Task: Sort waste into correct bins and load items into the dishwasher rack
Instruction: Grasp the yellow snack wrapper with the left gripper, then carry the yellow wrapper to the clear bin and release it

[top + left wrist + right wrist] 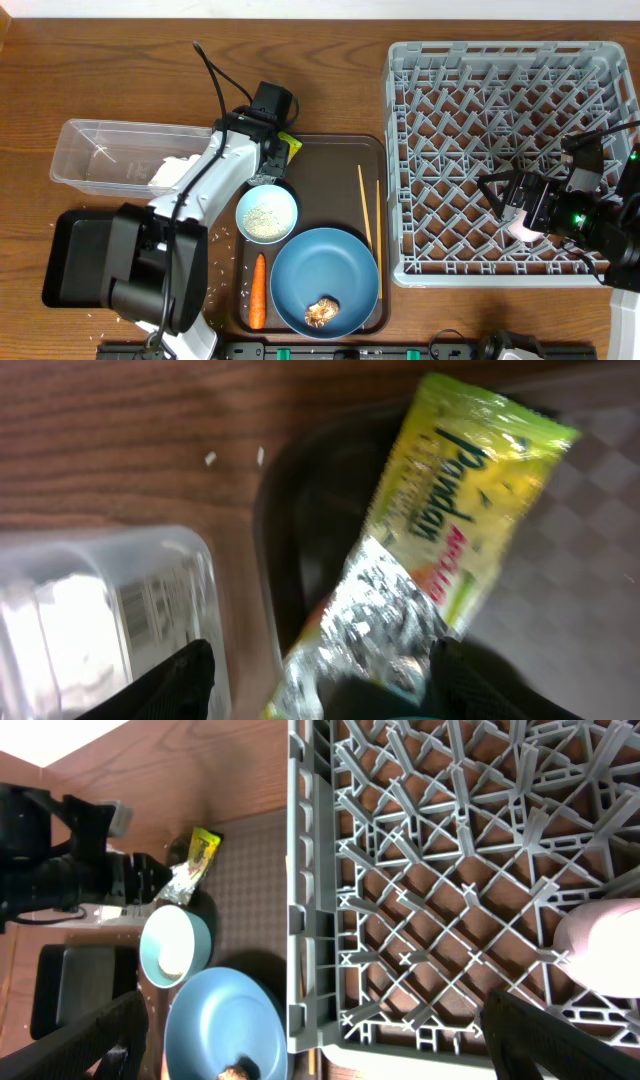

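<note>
I should next lower my left gripper onto the wrapper's near edge by the clear tub and close, because the crinkled silver foil end is between my open fingers.
My left gripper is open over the far left corner of the dark brown serving tray. The yellow-green wrapper lies between its fingers, with crinkled silver foil at its near end. My right gripper is open over the grey dishwasher rack. The pinkish-white cup sits in the rack beside its right finger. The light-blue cup holds rice. The blue plate carries the brown food lump. The white bowl is not in view.
The clear tub holds a white paper scrap. The black tray lies in front of it under my left arm. The carrot and chopsticks lie on the serving tray. Rice grains dot the table.
</note>
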Available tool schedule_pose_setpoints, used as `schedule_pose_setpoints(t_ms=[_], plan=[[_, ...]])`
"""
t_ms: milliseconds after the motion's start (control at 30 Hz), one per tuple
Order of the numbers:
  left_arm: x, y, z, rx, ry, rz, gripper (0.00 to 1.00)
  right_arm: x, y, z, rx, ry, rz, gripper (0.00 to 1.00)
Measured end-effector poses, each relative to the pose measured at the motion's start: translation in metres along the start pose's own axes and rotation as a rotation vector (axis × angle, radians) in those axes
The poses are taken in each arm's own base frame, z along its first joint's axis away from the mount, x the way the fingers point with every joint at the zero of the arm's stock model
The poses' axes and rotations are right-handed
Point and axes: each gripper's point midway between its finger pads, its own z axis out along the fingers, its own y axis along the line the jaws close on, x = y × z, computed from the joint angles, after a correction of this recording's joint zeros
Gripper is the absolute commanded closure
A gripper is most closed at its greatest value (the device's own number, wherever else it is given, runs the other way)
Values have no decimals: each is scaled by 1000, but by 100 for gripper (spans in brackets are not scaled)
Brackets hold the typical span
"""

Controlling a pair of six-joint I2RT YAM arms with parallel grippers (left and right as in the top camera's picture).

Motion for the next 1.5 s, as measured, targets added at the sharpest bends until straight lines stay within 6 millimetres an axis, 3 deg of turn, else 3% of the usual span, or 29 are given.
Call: schedule_pose_setpoints(t_ms=[133,233,267,367,467,667,767,833,1000,1133,1300,1500], plan=[[-2,7,11,-14,7,0,39,0,0,0,0,0,0,1],[4,11,18,-19,38,8,39,1,0,0,0,3,2,1],[7,10,21,-15,51,10,45,1,0,0,1,4,1,1],[10,4,25,15,67,10,74,1,0,0,1,4,-1,1],[12,-2,25,49,75,13,93,1,-1,0,5,5,1,1],[27,-3,21,63,138,27,94,2,-6,0,32,8,3,1],[29,0,5,70,134,25,94,2,-7,0,41,8,3,1],[23,3,-13,78,96,17,94,2,-8,0,47,8,3,1],[-9,15,-84,108,-122,-29,94,2,-9,0,50,8,3,1],[-17,39,-126,100,-228,-135,94,2,-9,0,50,8,3,1],[-3,92,-117,15,-178,-415,94,3,-9,0,50,9,4,1],[27,150,-82,-56,-94,-970,94,3,-9,0,51,9,4,1]])
